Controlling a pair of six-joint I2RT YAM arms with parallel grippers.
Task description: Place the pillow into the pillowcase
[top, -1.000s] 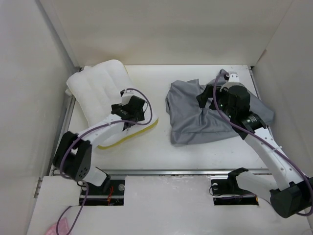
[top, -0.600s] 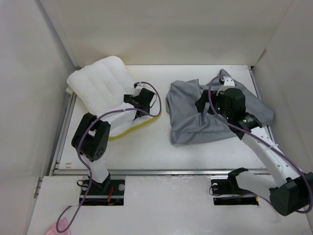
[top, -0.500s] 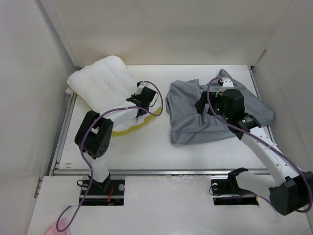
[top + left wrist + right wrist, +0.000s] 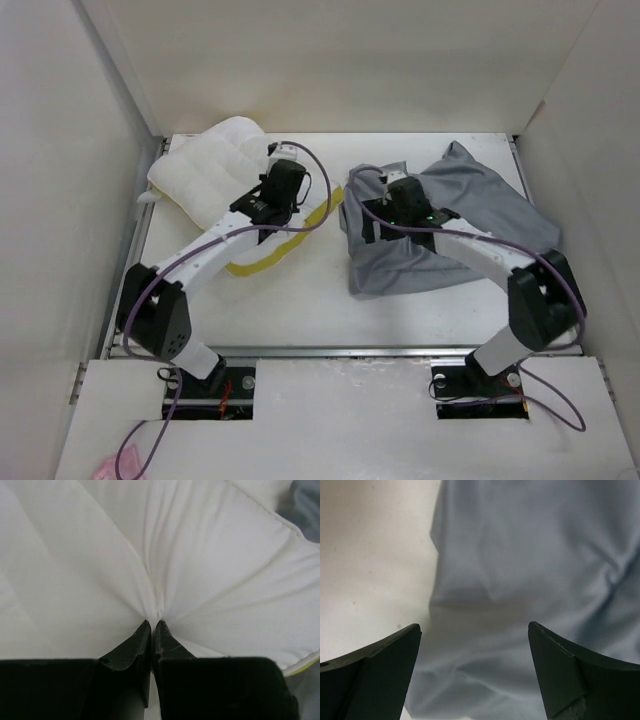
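The pillowcase's edge facing the pillow lies below and to the left in the top view. My right gripper shifts and lowers onto that edge next.
The white pillow [image 4: 210,170] with a yellow edge strip [image 4: 262,260] lies at the back left of the table. My left gripper [image 4: 262,205] sits on its right part, shut on a pinch of its white cover [image 4: 156,614]. The grey pillowcase [image 4: 470,215] lies crumpled at the right. My right gripper [image 4: 372,222] hovers over the pillowcase's left edge with its fingers wide apart and nothing between them; in the right wrist view the grey cloth [image 4: 520,580] fills the space under the open gripper [image 4: 474,629].
Pale walls close in the table on the left, back and right. A bare strip of white table [image 4: 300,300] runs between the pillow and the pillowcase and along the near edge. A metal rail [image 4: 330,350] lines the front.
The left gripper moved back onto the pillow and shut on its cover, bunching the pillow. The right arm swung left across the pillowcase to its left edge.
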